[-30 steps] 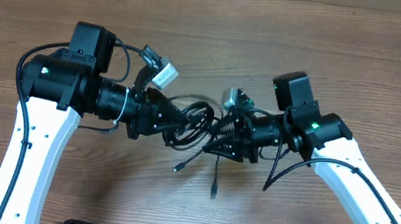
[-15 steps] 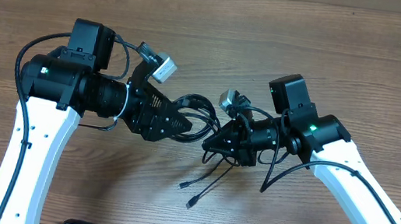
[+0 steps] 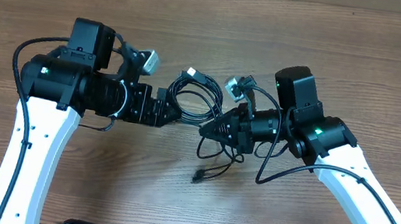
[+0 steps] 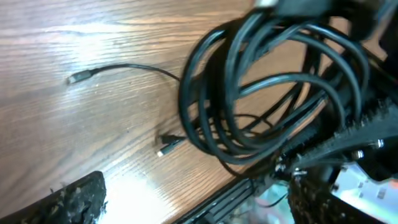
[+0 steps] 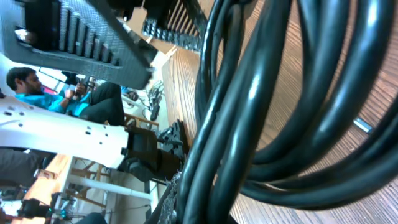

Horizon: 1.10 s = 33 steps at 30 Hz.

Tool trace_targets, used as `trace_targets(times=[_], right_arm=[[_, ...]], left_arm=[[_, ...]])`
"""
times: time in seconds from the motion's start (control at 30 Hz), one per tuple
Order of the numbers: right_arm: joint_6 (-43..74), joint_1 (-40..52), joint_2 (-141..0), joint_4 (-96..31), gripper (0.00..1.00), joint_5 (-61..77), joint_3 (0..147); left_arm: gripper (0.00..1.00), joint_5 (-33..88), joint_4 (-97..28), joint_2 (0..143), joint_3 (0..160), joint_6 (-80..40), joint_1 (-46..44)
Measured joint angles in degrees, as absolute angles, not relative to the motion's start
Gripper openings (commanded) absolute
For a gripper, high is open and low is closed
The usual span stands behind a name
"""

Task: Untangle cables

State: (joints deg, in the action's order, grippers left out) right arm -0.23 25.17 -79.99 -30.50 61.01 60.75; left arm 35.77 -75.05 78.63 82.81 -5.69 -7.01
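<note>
Bare tabletop lies right of my right gripper in the overhead view, so next my right gripper should draw the strands that way, off the bunched coil, and release them.
The black cables (image 3: 200, 88) form a coiled loop between my two grippers at the table's middle. Loose plug ends (image 3: 197, 178) trail toward the front. My right gripper (image 3: 211, 128) is shut on the bundle's right side. In the right wrist view the thick strands (image 5: 249, 118) fill the frame and run down into the right gripper (image 5: 208, 202). My left gripper (image 3: 163, 111) is open just left of the loop. The left wrist view has the coil (image 4: 267, 93) ahead of the left gripper (image 4: 199, 208); nothing is between its fingers (image 4: 74, 199), and two plugs (image 4: 74, 78) lie on the wood.
The wood table (image 3: 335, 52) stretches bare behind and beside the arms. Both white arms come in from the front corners, each with its own thicker black wire (image 3: 287, 167). A silvery connector block (image 3: 149, 60) sticks up at the left wrist.
My left gripper let go of the cables, opened and pulled back to the left. The right gripper closed on the bundle, and the loop shifted toward the far side.
</note>
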Motion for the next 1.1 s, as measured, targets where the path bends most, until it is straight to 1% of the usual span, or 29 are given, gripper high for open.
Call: trace_targets(times=[0.1,0.23,0.43,0.47,0.5,0.53,0.57,0.63,0.73,0.87,1.1], right_arm=[[1.1,25.2,-80.0,-28.9,0.04,60.9,60.8],[1.8,25.2,-80.0,-28.5,0.04,59.0,60.8],[2.2,25.2,-80.0,-28.2,0.04,58.0,60.8],[2.4,25.2,-80.0,-27.8,0.04,58.0,60.8],[2.9,25.2,-80.0,-27.2,0.04,58.0,60.8],[3.3,25.2,-80.0,-26.3,0.04,58.1,60.8],[3.6,25.2,-80.0,-25.6,0.04,58.4,60.8],[4.2,25.2,-80.0,-23.9,0.04,59.4,60.8],[4.5,25.3,-79.8,-23.1,0.04,60.7,60.8],[4.9,25.3,-79.6,-23.9,0.04,61.1,60.8],[4.9,25.3,-79.3,-25.5,0.04,58.2,60.8]], left_arm=[[0.99,34.9,-73.0,78.6,82.7,-16.4,-7.0],[1.0,34.6,-68.0,78.4,80.7,-27.6,-7.3],[0.96,33.7,-59.4,78.3,74.3,-41.1,-11.3],[0.92,33.1,-58.2,78.3,72.7,-43.1,-12.2],[0.77,32.6,-57.2,78.3,71.3,-44.7,-12.9],[0.59,32.1,-55.8,78.3,69.7,-46.3,-13.6],[0.36,31.8,-54.3,78.3,68.2,-47.3,-14.1],[0.05,30.9,-51.3,78.3,65.6,-49.1,-15.1],[0.04,27.6,-49.9,78.3,63.7,-49.3,-15.9],[0.04,21.4,-49.6,78.2,63.4,-46.3,-15.7],[0.04,14.3,-49.9,77.9,63.4,-32.1,-15.6]])
